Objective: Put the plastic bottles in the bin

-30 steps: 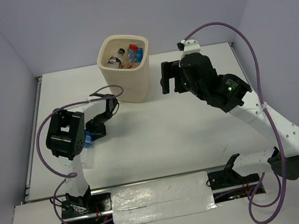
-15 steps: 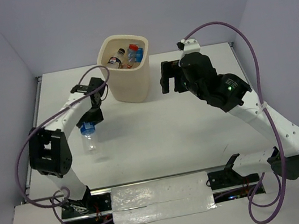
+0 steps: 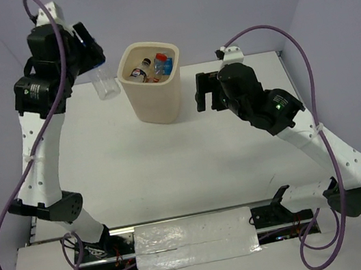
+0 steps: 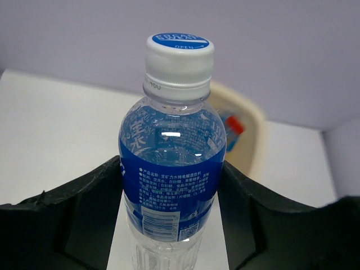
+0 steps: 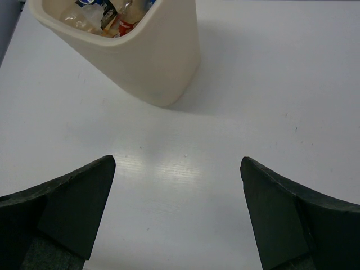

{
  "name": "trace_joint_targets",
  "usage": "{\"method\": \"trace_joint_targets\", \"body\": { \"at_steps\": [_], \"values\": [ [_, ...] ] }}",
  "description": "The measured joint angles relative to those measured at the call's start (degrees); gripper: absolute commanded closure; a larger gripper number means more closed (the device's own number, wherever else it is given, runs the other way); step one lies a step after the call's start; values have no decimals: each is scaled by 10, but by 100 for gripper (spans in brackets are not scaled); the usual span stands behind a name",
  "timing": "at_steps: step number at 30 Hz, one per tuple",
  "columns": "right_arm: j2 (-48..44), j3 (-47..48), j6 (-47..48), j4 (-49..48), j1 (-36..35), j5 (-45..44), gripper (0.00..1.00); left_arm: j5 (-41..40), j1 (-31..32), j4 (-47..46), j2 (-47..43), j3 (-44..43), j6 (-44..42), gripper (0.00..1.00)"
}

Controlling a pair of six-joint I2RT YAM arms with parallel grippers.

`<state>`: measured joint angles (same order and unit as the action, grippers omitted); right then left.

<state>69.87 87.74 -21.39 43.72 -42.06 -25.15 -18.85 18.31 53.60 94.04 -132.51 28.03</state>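
The bottle still hangs beside the cream bin's rim. It goes across over the cream bin's open top with my left gripper next, then down into the bin.
My left gripper [image 3: 94,61] is raised high at the back left, shut on a clear plastic bottle [image 3: 107,83] with a blue label and a white cap [image 4: 180,53]. In the left wrist view the black fingers [image 4: 95,191] press the bottle [image 4: 171,169] on both sides at its label. The cream bin [image 3: 159,104] stands just right of the held bottle. Inside it lie several bottles [image 3: 154,66], one red-capped and one black-capped. My right gripper [image 3: 205,93] hangs open to the right of the bin, with nothing between its fingers [image 5: 84,202].
The white table [image 3: 193,167] spreads in front of the bin, with grey walls on three sides. The right wrist view shows the bin's wall [image 5: 163,62] tilted ahead over bare table. A purple cable [image 3: 267,30] loops above the right arm.
The left gripper shut on the blue-labelled bottle lying at the left of the table and lifted it up and back, to beside the bin. The right arm has not moved.
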Motion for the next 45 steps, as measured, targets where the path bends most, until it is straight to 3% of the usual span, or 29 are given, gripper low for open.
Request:
{"method": "trace_joint_targets", "body": {
  "at_steps": [5, 11, 19, 32, 35, 36, 38, 45],
  "values": [
    [-2, 8, 0, 12, 0, -10, 0, 82, 0, -124, 16, -29, -9, 43],
    [-5, 30, -1, 28, 0, -19, 0, 153, -3, -250, 130, -63, 0, 43],
    [-9, 30, -13, 51, 0, -24, 0, 203, -12, -328, 254, -56, 7, 41],
    [17, 47, -13, 57, 0, -25, 0, 232, -7, -417, 223, 150, 5, 32],
    [21, 49, -13, 57, 0, -25, 0, 231, 6, -416, 209, 171, 1, 18],
    [21, 49, -13, 56, 0, -25, 0, 231, 9, -416, 204, 179, -1, 9],
    [21, 49, -13, 56, 0, -24, 0, 232, 17, -416, 197, 195, -7, 2],
    [21, 49, -13, 56, 0, -20, 0, 231, 20, -370, 194, 172, -14, 1]
  ]
}}
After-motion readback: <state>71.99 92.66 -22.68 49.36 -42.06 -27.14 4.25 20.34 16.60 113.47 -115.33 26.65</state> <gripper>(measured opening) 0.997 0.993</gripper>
